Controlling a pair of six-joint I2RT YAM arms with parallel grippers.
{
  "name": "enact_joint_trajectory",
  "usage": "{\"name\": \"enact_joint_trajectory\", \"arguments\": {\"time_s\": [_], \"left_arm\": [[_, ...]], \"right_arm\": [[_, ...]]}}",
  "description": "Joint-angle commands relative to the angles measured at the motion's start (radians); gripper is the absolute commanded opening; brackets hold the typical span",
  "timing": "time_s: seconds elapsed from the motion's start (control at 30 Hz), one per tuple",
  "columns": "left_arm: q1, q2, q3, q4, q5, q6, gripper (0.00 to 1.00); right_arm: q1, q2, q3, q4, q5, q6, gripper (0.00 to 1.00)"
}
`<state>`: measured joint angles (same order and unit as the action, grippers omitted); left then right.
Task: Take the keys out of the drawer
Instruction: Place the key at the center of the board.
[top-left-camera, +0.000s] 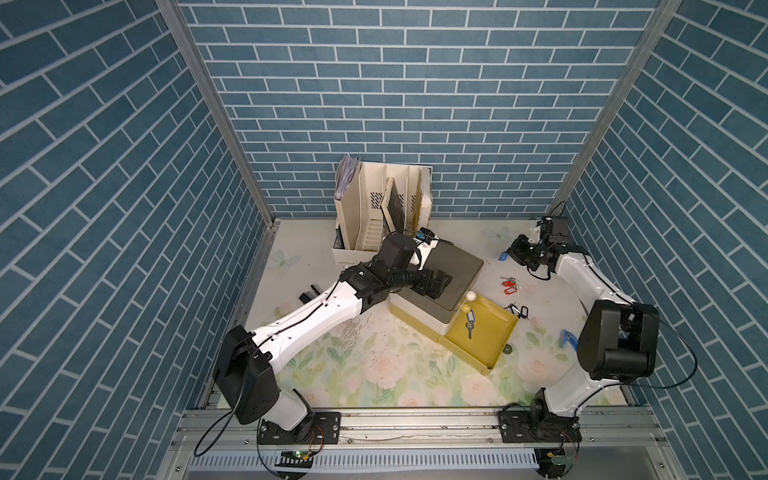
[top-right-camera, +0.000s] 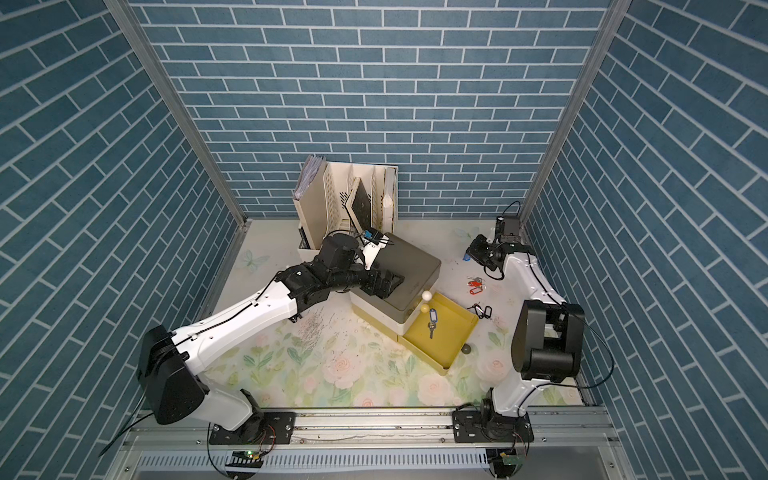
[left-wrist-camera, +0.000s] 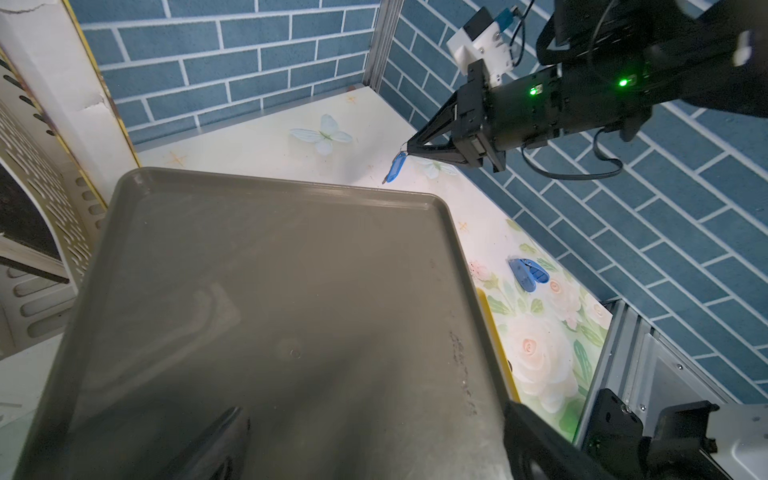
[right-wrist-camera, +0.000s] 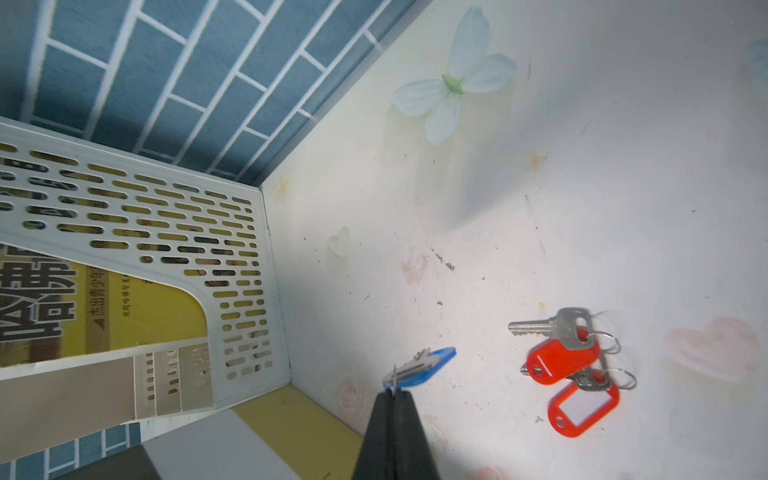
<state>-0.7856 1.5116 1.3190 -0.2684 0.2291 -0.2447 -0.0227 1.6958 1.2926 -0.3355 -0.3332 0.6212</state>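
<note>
The robot will next move its right gripper down toward that clear patch (top-left-camera: 496, 262) (right-wrist-camera: 480, 241) and let go of the blue-tagged key's ring there, since the tabletop outward of the red-tagged keys is bare.
The yellow drawer (top-left-camera: 492, 332) is pulled out of the grey-topped cabinet (top-left-camera: 457, 266). One of the keys, with a blue tag (top-left-camera: 470, 322), lies inside it. My right gripper (top-left-camera: 510, 254) hovers over the back right of the table, shut on the ring of another blue-tagged key (right-wrist-camera: 424, 363), which hangs from its tips (right-wrist-camera: 392, 392). Red-tagged keys (top-left-camera: 509, 286) and black-tagged keys (top-left-camera: 517, 311) lie on the table beside the drawer. My left gripper (top-left-camera: 440, 286) stands open over the cabinet top, with nothing between its fingers (left-wrist-camera: 224, 436).
A white file organiser (top-left-camera: 382, 208) with papers stands behind the cabinet. A blue claw-shaped tool (top-left-camera: 566, 338) lies near the right arm. One cream and one yellow ball knob (top-left-camera: 471, 296) sit at the cabinet front. A small dark knob sits at the middle of the drawer's front.
</note>
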Motion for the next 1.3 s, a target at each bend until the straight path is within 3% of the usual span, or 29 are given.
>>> {"name": "enact_joint_trajectory", "arguments": {"time_s": [0.0, 1.27], "left_arm": [[0.003, 0.000, 0.009, -0.001, 0.008, 0.020, 1.00], [0.002, -0.007, -0.038, -0.029, 0.009, 0.033, 1.00]], "right_arm": [[-0.005, 0.049, -0.003, 0.067, -0.035, 0.025, 0.00], [-0.123, 0.414, 0.157, 0.217, -0.168, 0.112, 0.00]]}}
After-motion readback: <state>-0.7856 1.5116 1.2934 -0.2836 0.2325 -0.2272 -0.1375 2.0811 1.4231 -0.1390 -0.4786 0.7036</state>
